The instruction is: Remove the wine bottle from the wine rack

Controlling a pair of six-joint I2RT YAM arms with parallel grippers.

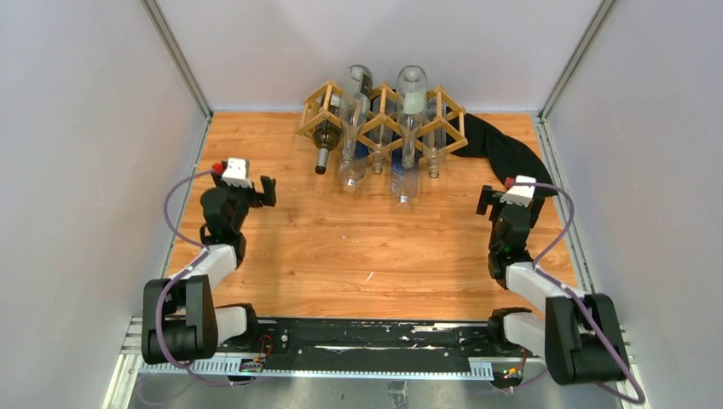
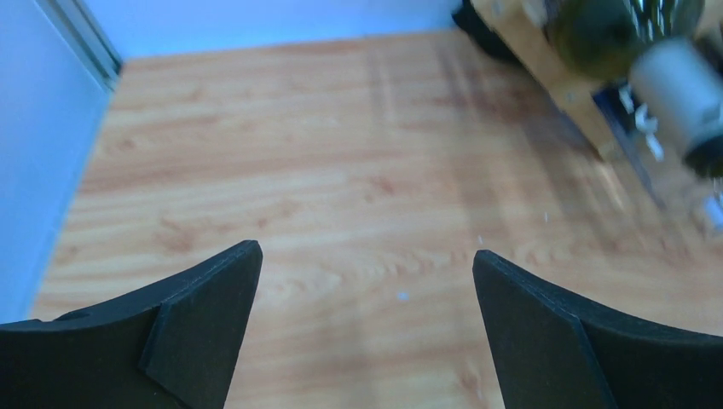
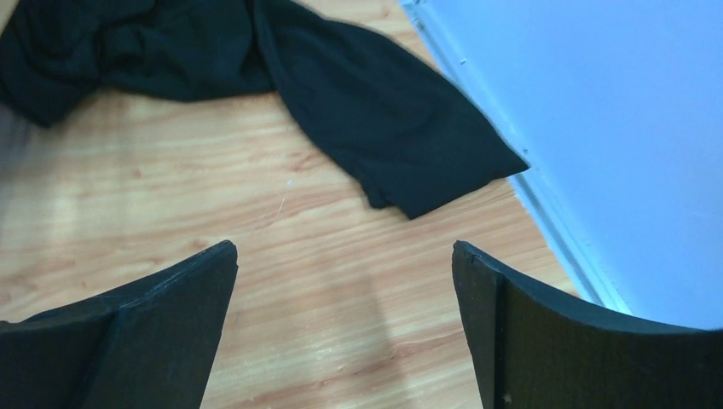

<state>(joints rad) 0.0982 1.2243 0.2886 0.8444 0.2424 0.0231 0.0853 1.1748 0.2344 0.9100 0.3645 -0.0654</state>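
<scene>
To the left of my right gripper in the top view, the clear bottle's neck (image 1: 349, 145) beside the dark bottle juts out: next I swing the gripper outward onto it.
The wine rack (image 1: 454, 128), a light wood lattice, stands at the back middle of the table. A dark green wine bottle (image 1: 325, 139) lies in its left cell, neck toward me. Several clear bottles (image 1: 409, 128) lie in the other cells. My left gripper (image 1: 267, 192) is open and empty, front-left of the rack and well apart from it. In the left wrist view (image 2: 367, 264) the rack (image 2: 567, 89) and the dark bottle (image 2: 614, 34) show blurred at the top right. My right gripper (image 1: 485, 201) is open and empty, front-right of the rack; its wrist view (image 3: 345, 256) shows only the table between the jaws.
A black cloth (image 1: 503, 152) lies at the rack's right end and runs to the right wall; it fills the top of the right wrist view (image 3: 358, 85). Grey walls enclose the wooden table (image 1: 358, 247) on three sides.
</scene>
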